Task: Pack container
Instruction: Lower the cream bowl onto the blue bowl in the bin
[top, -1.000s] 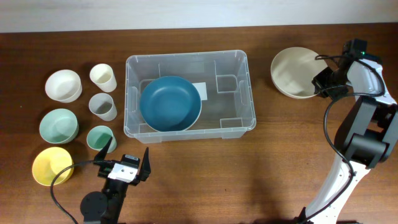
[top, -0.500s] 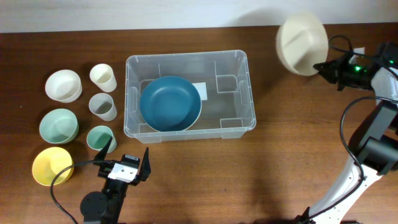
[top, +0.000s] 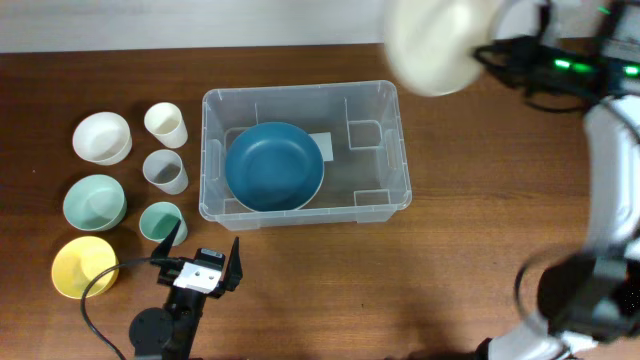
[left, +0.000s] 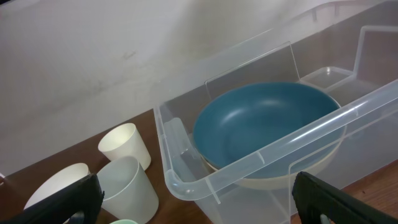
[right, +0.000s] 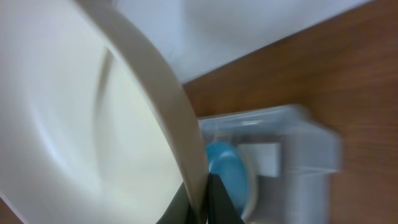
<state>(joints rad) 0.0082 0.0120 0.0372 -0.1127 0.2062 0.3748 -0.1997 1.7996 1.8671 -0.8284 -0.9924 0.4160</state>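
My right gripper swings to the left in the overhead view and down over the blue bowl (top: 274, 167) (right: 229, 175) next, as the bowl's open side faces up inside the container.
The clear plastic container (top: 380, 205) sits mid-table with a blue bowl (top: 273, 165) inside it; both show in the left wrist view, container (left: 249, 171) and bowl (left: 261, 121). My right gripper (top: 485, 48) is shut on the rim of a large cream bowl (top: 435, 45), held high in the air behind the container's far right corner. In the right wrist view the cream bowl (right: 81, 106) fills the left half of the frame, pinched between the fingers (right: 202, 196). My left gripper (top: 205, 255) is open and empty, in front of the container's near left corner.
Left of the container stand a white bowl (top: 102, 137), a green bowl (top: 95, 202), a yellow bowl (top: 82, 266), a cream cup (top: 165, 124), a grey cup (top: 165, 170) and a green cup (top: 160, 221).
My right gripper has lifted the cream bowl off the table at the right and carried it up and leftward toward the container. The left arm has not moved.
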